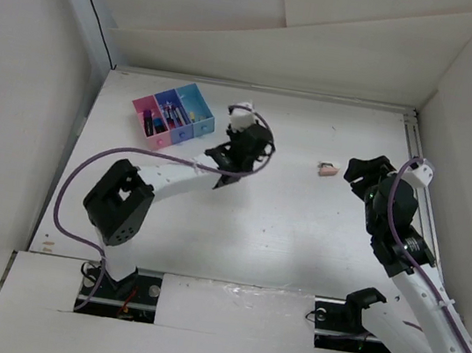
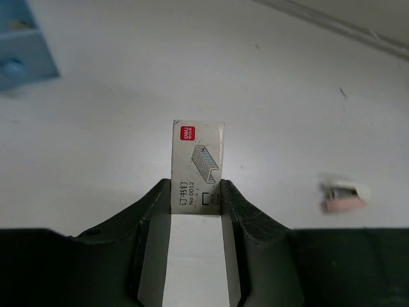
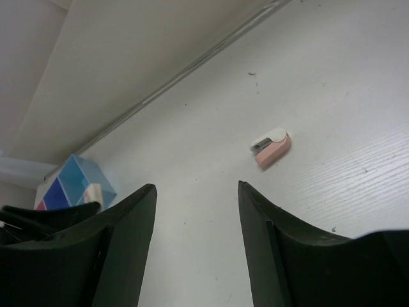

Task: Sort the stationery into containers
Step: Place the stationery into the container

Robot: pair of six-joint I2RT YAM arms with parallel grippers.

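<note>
The light blue container [image 1: 195, 106] is to the left of my left gripper in the top view, so my left gripper will move over it and let go of the staples box [image 1: 241, 117].
My left gripper [image 2: 197, 187] is shut on a small white staples box [image 2: 198, 160] with a red logo, held above the table. In the top view the box [image 1: 241, 117] and left gripper [image 1: 241, 128] are just right of the containers [image 1: 174, 114], a joined pink, purple and light blue row with dark markers and pens inside. The light blue container [image 2: 24, 54] shows at the upper left of the left wrist view. A small pink and white stapler [image 1: 328, 168] lies on the table just left of my right gripper [image 1: 359, 175]. My right gripper [image 3: 195, 188] stands open and empty, short of the stapler [image 3: 271, 147].
White walls close in the table at the back and both sides. A metal rail [image 1: 416, 159] runs along the right edge. The containers [image 3: 73, 185] show at the left of the right wrist view, beside the left arm.
</note>
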